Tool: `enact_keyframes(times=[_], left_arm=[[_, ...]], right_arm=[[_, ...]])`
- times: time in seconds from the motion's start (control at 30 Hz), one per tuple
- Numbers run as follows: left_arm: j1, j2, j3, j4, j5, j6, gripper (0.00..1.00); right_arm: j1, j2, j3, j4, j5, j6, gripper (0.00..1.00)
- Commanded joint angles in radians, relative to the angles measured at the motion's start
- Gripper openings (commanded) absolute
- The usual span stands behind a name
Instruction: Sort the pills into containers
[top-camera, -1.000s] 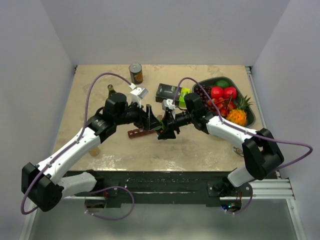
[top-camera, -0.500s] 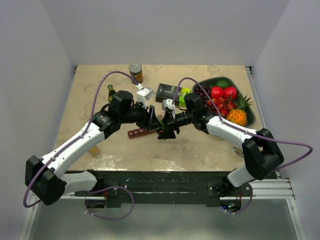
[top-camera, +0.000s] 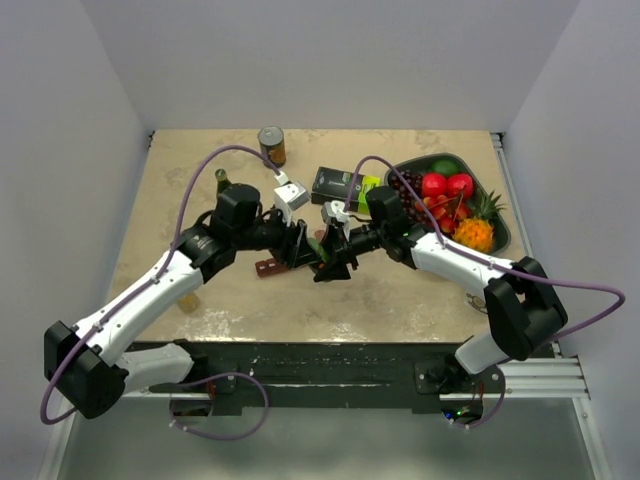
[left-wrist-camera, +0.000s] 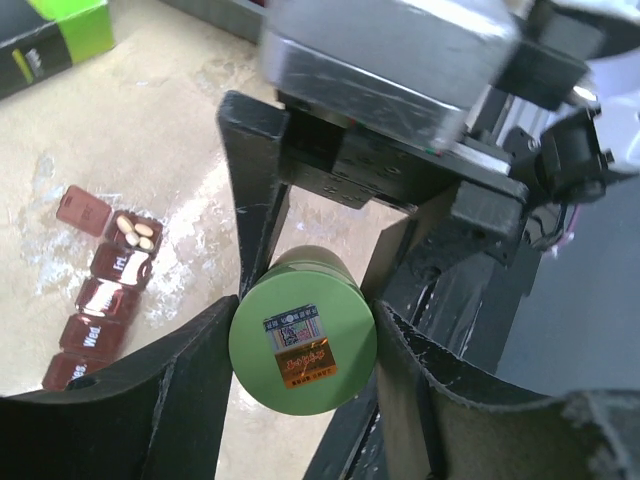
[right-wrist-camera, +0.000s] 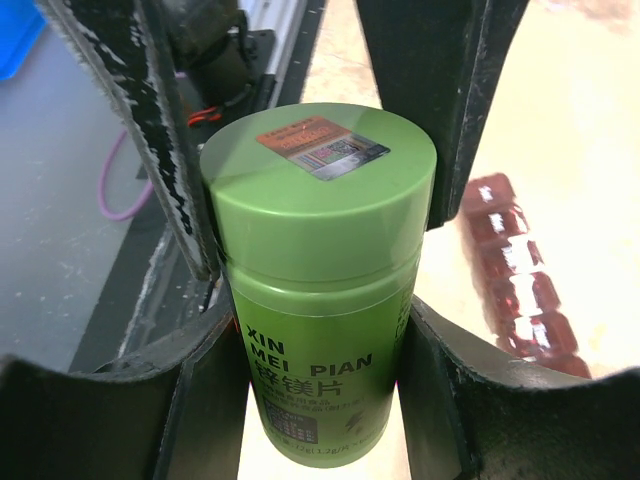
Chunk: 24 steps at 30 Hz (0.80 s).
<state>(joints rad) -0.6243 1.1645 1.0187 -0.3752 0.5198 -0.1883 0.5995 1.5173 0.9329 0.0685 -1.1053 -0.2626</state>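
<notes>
I should next swing my left gripper across and set the bottle down on bare tabletop beyond the tan object (top-camera: 166, 236), because that is below the gripper, to its left in the top view.
A green pill bottle (right-wrist-camera: 320, 290) labelled XIN MEI PIAN hangs above the table centre (top-camera: 318, 248), held from both sides. My right gripper (right-wrist-camera: 318, 340) is shut on its body. My left gripper (left-wrist-camera: 303, 345) is shut on its green cap (left-wrist-camera: 303, 340), with a finger pressing each side. Below lies the maroon strip of containers (left-wrist-camera: 100, 290), also seen in the top view (top-camera: 268, 267) and the right wrist view (right-wrist-camera: 520, 280). One compartment stands open with four pale pills (left-wrist-camera: 135, 230) inside; the others look shut.
A black-and-lime box (top-camera: 345, 186) sits just behind the grippers. A dark fruit tray (top-camera: 500, 235) is at the back right. A can (top-camera: 271, 146) and a small dark bottle (top-camera: 222, 182) stand at the back left. A small tan object (top-camera: 188, 300) lies near the left arm.
My left gripper moved right to the bottle and closed its fingers on the cap. The right gripper kept its hold and barely moved.
</notes>
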Motion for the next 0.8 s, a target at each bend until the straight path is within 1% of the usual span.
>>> enact_keyframes(times=[0.0, 0.1, 0.2, 0.23, 0.27, 0.3, 0.33, 0.4, 0.43, 0.5, 0.53, 0.57, 0.73, 0.77], left_arm=[[-0.003, -0.046, -0.029, -0.025, 0.109, 0.176, 0.00], [0.009, -0.043, -0.034, -0.005, 0.118, 0.170, 0.00], [0.028, -0.035, -0.032, 0.007, 0.126, 0.130, 0.00], [0.031, -0.035, -0.032, 0.010, 0.128, 0.121, 0.00], [0.040, -0.037, -0.031, 0.009, 0.125, 0.103, 0.00], [0.043, -0.040, -0.032, 0.010, 0.121, 0.096, 0.00], [0.049, -0.048, -0.035, 0.010, 0.118, 0.089, 0.00], [0.055, -0.060, -0.048, 0.013, 0.105, 0.070, 0.00], [0.057, -0.075, -0.054, 0.015, 0.097, 0.064, 0.00], [0.063, -0.091, -0.069, 0.015, 0.079, 0.052, 0.00], [0.069, -0.101, -0.074, 0.013, 0.074, 0.049, 0.00], [0.072, -0.107, -0.083, 0.012, 0.071, 0.041, 0.00], [0.110, -0.124, -0.100, -0.020, 0.051, 0.027, 0.00], [0.120, -0.126, -0.101, -0.033, 0.011, 0.024, 0.00]], right_arm=[[-0.013, -0.014, 0.038, 0.025, -0.059, 0.029, 0.00], [-0.014, -0.016, 0.037, 0.030, -0.064, 0.033, 0.00], [-0.013, -0.016, 0.037, 0.031, -0.059, 0.034, 0.01], [-0.014, -0.017, 0.037, 0.031, -0.056, 0.034, 0.02], [-0.014, -0.016, 0.037, 0.031, -0.053, 0.036, 0.06], [-0.014, -0.017, 0.035, 0.031, -0.050, 0.036, 0.13], [-0.014, -0.019, 0.034, 0.031, -0.048, 0.034, 0.34], [-0.012, -0.022, 0.032, 0.033, -0.047, 0.033, 0.53], [-0.013, -0.023, 0.032, 0.031, -0.039, 0.031, 0.73], [-0.013, -0.028, 0.032, 0.027, -0.028, 0.030, 0.86], [-0.012, -0.029, 0.029, 0.027, -0.022, 0.028, 0.91], [-0.013, -0.034, 0.027, 0.027, -0.010, 0.029, 0.99], [-0.015, -0.035, 0.029, 0.025, 0.022, 0.026, 0.99], [-0.017, -0.035, 0.029, 0.019, 0.033, 0.025, 0.99]])
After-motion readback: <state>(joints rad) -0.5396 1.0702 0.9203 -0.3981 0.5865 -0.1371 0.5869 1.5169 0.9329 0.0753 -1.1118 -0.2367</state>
